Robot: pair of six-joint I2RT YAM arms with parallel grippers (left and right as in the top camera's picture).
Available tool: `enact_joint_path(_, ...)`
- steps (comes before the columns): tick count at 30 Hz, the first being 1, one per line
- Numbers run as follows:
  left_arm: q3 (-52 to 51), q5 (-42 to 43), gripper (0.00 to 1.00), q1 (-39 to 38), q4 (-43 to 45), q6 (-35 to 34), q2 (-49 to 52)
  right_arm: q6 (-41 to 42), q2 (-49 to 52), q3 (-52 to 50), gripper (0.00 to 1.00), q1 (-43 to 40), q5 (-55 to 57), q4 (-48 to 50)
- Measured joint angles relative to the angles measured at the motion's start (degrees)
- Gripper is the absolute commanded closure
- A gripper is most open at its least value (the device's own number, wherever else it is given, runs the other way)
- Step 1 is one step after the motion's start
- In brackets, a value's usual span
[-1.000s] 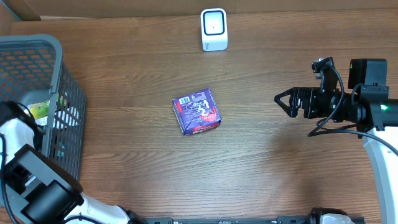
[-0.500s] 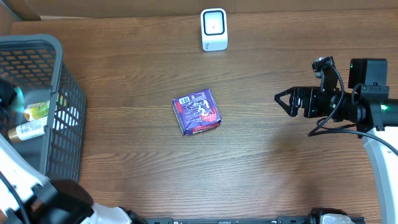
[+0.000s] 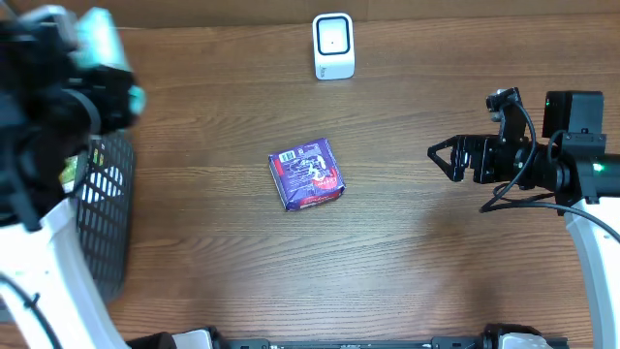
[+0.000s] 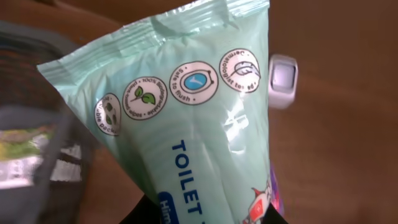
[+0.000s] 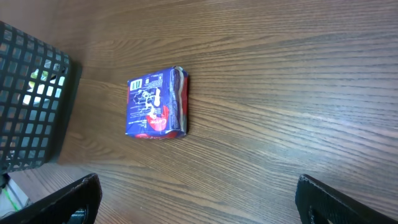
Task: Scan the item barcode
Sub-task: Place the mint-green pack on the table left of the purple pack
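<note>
I will next swing my left gripper across to its right in the overhead view, lower the pack and let go of it, because clear tabletop (image 3: 254, 194) beside the snack packet is below there.
My left gripper (image 4: 205, 214) is shut on a mint-green pack of toilet wipes (image 4: 186, 112), which fills the left wrist view. Overhead, that arm is raised high at the top left, blurred, with the green pack (image 3: 102, 39) sticking out of it above the basket. The white barcode scanner (image 3: 333, 46) stands at the table's far edge and shows beyond the pack (image 4: 283, 79). My right gripper (image 3: 438, 157) hovers open and empty at the right, its fingers spread wide (image 5: 199, 199). No barcode shows on the pack's visible face.
A blue and purple snack packet (image 3: 308, 174) lies flat mid-table, also in the right wrist view (image 5: 155, 102). The grey mesh basket (image 3: 107, 213) stands at the left edge with other items inside (image 4: 18, 146).
My left arm has risen out of the basket with the green pack, swinging up toward the camera. The right arm and the purple packet have not moved.
</note>
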Motion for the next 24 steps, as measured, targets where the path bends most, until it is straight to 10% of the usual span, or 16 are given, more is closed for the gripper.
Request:
enact_joint_path(17, -24.28, -6.1, 0.95, -18.32, -0.46, 3.32, 22.62, 0.0, 0.0, 0.0, 0.0, 0.0, 0.0, -0.2)
enact_joint_path(24, -28.74, -6.32, 0.51, -20.13, -0.13, 3.37, 30.01, 0.0, 0.0, 0.0, 0.0, -0.02, 0.02, -0.55)
